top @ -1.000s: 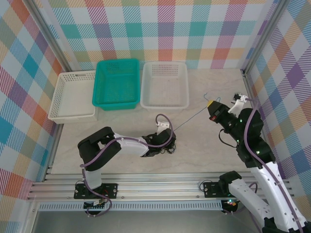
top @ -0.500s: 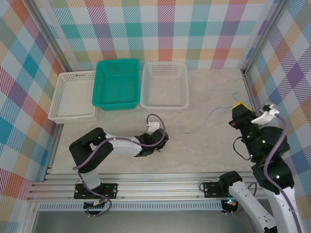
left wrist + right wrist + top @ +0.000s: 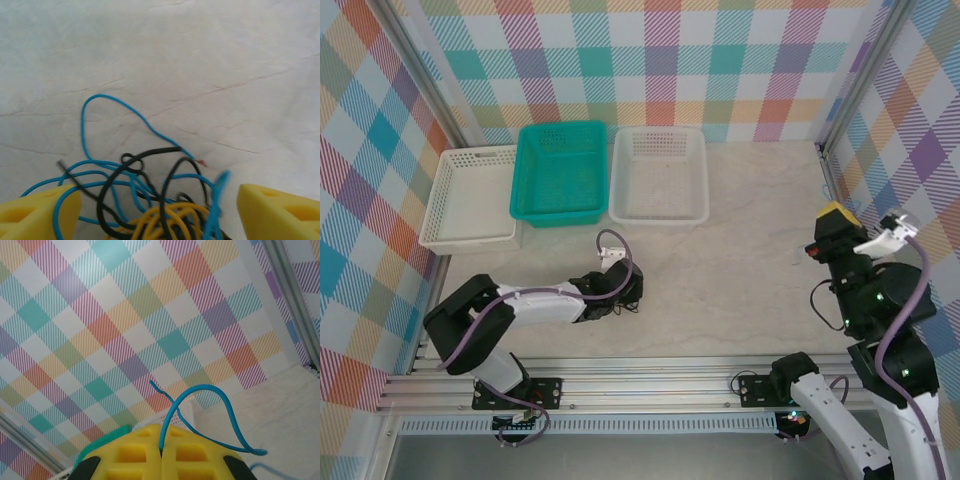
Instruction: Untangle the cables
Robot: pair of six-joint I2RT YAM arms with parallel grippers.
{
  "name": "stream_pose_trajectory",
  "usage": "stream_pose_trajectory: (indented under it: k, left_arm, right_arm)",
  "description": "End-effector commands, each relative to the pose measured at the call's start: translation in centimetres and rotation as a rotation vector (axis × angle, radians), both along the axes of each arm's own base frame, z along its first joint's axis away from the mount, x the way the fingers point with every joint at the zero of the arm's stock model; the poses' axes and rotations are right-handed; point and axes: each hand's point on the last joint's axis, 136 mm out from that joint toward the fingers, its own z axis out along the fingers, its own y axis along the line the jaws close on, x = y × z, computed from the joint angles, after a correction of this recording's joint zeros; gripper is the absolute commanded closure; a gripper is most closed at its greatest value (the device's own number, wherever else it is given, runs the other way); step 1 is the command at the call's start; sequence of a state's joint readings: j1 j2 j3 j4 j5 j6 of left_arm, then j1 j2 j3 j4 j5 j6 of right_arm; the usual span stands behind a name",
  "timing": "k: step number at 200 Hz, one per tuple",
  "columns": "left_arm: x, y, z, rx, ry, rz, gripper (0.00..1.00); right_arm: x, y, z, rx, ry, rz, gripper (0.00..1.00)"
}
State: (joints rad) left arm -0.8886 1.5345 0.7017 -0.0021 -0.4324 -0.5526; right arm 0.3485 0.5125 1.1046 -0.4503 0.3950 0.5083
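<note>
The single blue cable in my right gripper swings outward and across over the nearest white basket (image 3: 660, 178) (image 3: 154, 418) next for release there, since it's well apart from the clump.
The cables (image 3: 150, 200) lie as a small tangle of blue, black and yellow wires on the pale table. My left gripper (image 3: 157, 196) stands open low over them, with one yellow finger (image 3: 40, 212) on each side of the clump. In the top view the left gripper (image 3: 620, 288) sits at the table's middle front, covering most of the clump. My right gripper (image 3: 161, 435) is shut on a single blue cable (image 3: 200, 389), which curls up out of the closed fingers. It is raised at the right side (image 3: 832, 213), well apart from the clump.
Three baskets stand in a row at the back: a white one (image 3: 470, 200) on the left, a teal one (image 3: 560, 175), and another white one (image 3: 658, 175). Plaid walls and a metal post (image 3: 835, 175) close in the right side.
The right gripper has drawn the blue cable away from the clump and swung right and up. The left gripper has slid left along the table with the clump.
</note>
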Motion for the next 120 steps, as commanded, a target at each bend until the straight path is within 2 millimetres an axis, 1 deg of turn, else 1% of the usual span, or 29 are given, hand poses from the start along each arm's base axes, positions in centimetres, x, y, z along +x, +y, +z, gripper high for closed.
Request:
stream_pose_trajectory:
  k: [1, 14, 22, 46, 67, 76, 95, 111, 120]
  left_arm:
    - [0.0, -2.1, 3.4, -0.095, -0.017, -0.088, 0.12]
    - [0.0, -2.7, 5.1, -0.149, -0.041, -0.107, 0.06]
    - [-0.1, -3.1, 6.2, -0.183, -0.056, -0.122, 0.0]
    - [-0.6, -4.2, 9.6, -0.285, -0.106, -0.184, 0.0]
    - [-1.0, -4.4, 12.3, -0.351, -0.157, -0.215, 0.0]
    - [-1.0, -4.0, 13.3, -0.368, -0.181, -0.203, 0.0]
    - [-1.0, -2.8, 14.9, -0.396, -0.224, -0.159, 0.0]
    - [-0.8, -0.8, 15.5, -0.399, -0.251, -0.066, 0.0]
    - [-0.7, 0.6, 15.5, -0.391, -0.26, -0.005, 0.0]
  right_arm:
    - [1.2, 2.0, -1.1, -0.016, 0.054, 0.087, 1.0]
    - [1.8, 3.0, -1.7, -0.017, 0.07, 0.132, 1.0]
    - [2.2, 3.8, -2.0, -0.018, 0.078, 0.169, 1.0]
    - [3.0, 6.2, -2.7, -0.021, 0.099, 0.283, 1.0]
    - [3.8, 8.0, -3.3, -0.017, 0.12, 0.369, 1.0]
    - [4.2, 8.9, -3.6, -0.015, 0.13, 0.406, 1.0]
    - [4.8, 10.4, -3.5, -0.01, 0.15, 0.475, 1.0]
    - [5.5, 11.1, -3.3, -0.005, 0.175, 0.502, 1.0]
    - [6.1, 11.2, -3.3, -0.002, 0.192, 0.498, 1.0]
